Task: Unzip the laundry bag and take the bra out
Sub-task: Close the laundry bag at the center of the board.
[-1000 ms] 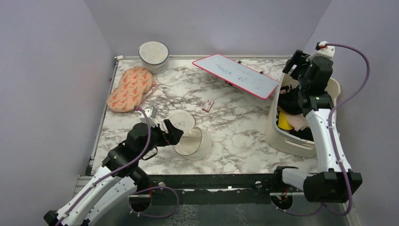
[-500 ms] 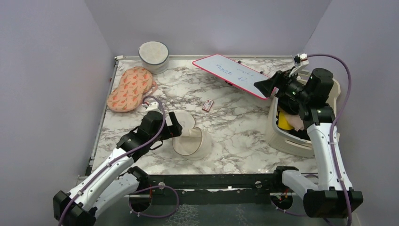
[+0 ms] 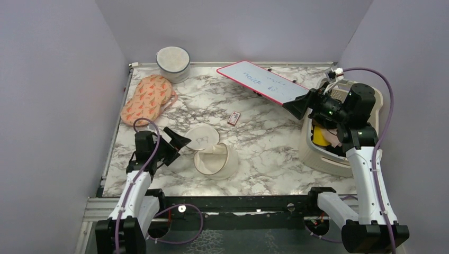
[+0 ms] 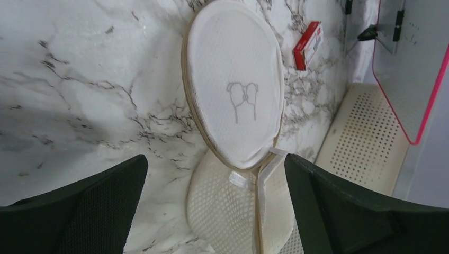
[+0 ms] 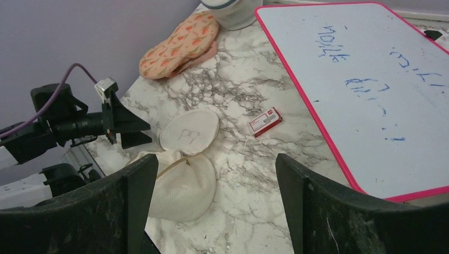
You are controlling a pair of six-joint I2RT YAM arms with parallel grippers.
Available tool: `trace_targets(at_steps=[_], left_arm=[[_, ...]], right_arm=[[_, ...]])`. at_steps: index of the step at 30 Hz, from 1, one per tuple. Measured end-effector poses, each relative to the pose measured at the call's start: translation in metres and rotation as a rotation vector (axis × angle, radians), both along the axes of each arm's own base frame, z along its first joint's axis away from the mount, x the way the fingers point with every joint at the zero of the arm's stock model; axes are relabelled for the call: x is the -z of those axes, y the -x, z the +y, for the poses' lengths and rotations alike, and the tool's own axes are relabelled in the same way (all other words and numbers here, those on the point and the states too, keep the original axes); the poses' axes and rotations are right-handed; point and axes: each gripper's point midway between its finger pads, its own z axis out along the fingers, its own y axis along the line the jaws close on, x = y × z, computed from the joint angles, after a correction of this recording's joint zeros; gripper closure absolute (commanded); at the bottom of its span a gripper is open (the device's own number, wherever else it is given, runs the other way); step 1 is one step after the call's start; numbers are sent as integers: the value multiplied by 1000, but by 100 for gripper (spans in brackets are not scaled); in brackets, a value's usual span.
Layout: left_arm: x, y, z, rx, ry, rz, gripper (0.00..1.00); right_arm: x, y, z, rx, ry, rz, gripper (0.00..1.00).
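The left gripper will next go down toward the bag, onto the zip edge of the flipped-back lid (image 3: 189, 147) (image 4: 209, 142).
The laundry bag lies open at the table's front middle. Its round lid (image 3: 204, 137) with the small spectacles-like mark is flipped back from the mesh base (image 3: 214, 161). My left gripper (image 3: 178, 143) is open and empty just left of the bag, not touching it; in the left wrist view (image 4: 214, 159) the lid (image 4: 235, 90) and base (image 4: 233, 211) lie between its fingers. My right gripper (image 3: 296, 106) is open and empty, high above the basket's left edge; it also shows in the right wrist view (image 5: 216, 157). A pale pink-beige fabric, the bra (image 3: 333, 139), lies in the basket.
The cream slotted basket (image 3: 323, 156) at the right holds yellow and black clothes. A pink-framed whiteboard (image 3: 265, 84) leans at the back right. A small red box (image 3: 233, 117), an orange-patterned pouch (image 3: 147, 99) and a round cream container (image 3: 172, 62) sit further back.
My left arm has drawn back to the left, away from the bag. My right gripper has swung from over the basket to point left across the table.
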Motion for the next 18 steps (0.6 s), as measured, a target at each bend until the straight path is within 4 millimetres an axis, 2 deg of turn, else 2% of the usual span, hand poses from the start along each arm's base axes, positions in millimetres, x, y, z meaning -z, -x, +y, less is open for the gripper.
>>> trace_targets(at_steps=[5, 9, 11, 15, 18], left_arm=[[7, 6, -19, 50, 148, 9, 7], [9, 0, -22, 54, 179, -1, 13], [12, -4, -22, 51, 184, -2, 18], [20, -12, -22, 42, 203, 14, 36], [28, -16, -21, 41, 208, 30, 43]], right_arm=[[1, 3, 1, -9, -5, 3, 20], [3, 3, 3, -12, -7, 10, 20], [4, 3, 3, -12, -7, 13, 20], [3, 4, 3, -12, -7, 10, 20], [3, 6, 3, -13, -7, 6, 20]])
